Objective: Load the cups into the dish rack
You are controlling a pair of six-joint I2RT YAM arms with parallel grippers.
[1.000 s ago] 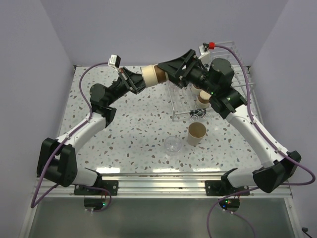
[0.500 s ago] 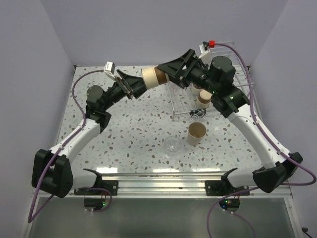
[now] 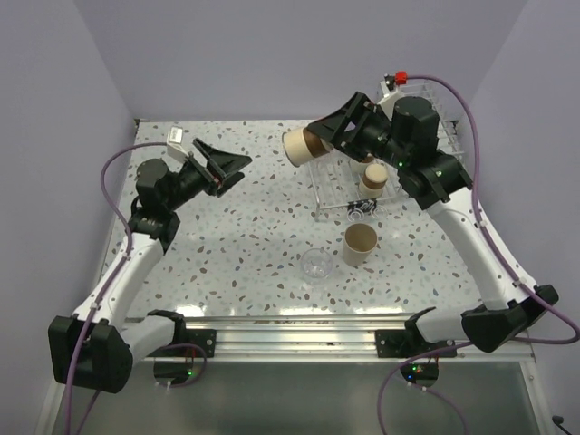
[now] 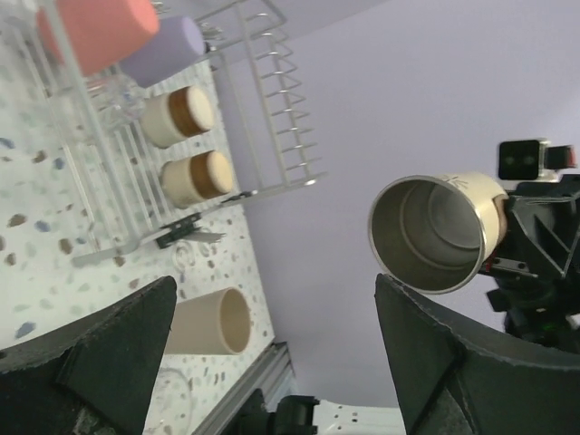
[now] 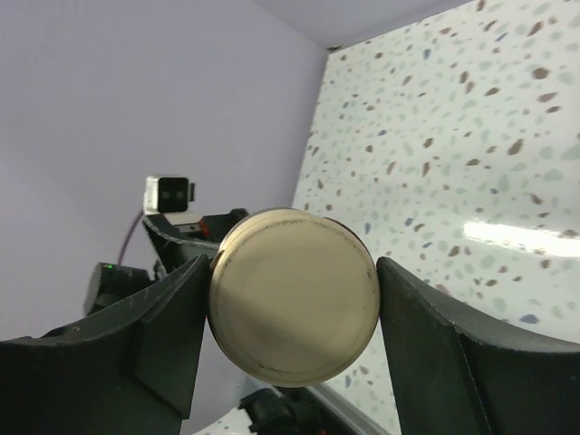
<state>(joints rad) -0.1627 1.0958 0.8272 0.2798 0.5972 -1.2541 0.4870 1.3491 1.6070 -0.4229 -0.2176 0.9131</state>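
Observation:
I should next turn my right gripper downward, lower the cup opening-first onto the free slats beside the brownish cups and release it, as those slats are below the gripper.
My right gripper (image 3: 319,137) is shut on a brownish metallic cup (image 3: 297,146), held on its side in the air just left of the dish rack (image 3: 437,109). The right wrist view shows the cup's round base (image 5: 294,313) clamped between both fingers. My left gripper (image 3: 237,169) stands open and empty, well left of that cup. From the left wrist the held cup's mouth (image 4: 435,237) faces me. Two brownish cups (image 3: 371,178) sit in the rack, and the left wrist view also shows a coral-red cup (image 4: 95,27) and a lavender cup (image 4: 169,50) there.
A taller beige cup (image 3: 360,245) stands on the speckled table in front of the rack, with a clear cup (image 3: 316,265) beside it on its left. A small black item (image 3: 362,208) sits at the rack's front edge. Walls close in the back and sides.
My left gripper has opened, let go of the brownish cup and pulled back to the left. The right gripper keeps the cup and has carried it slightly right, toward the rack.

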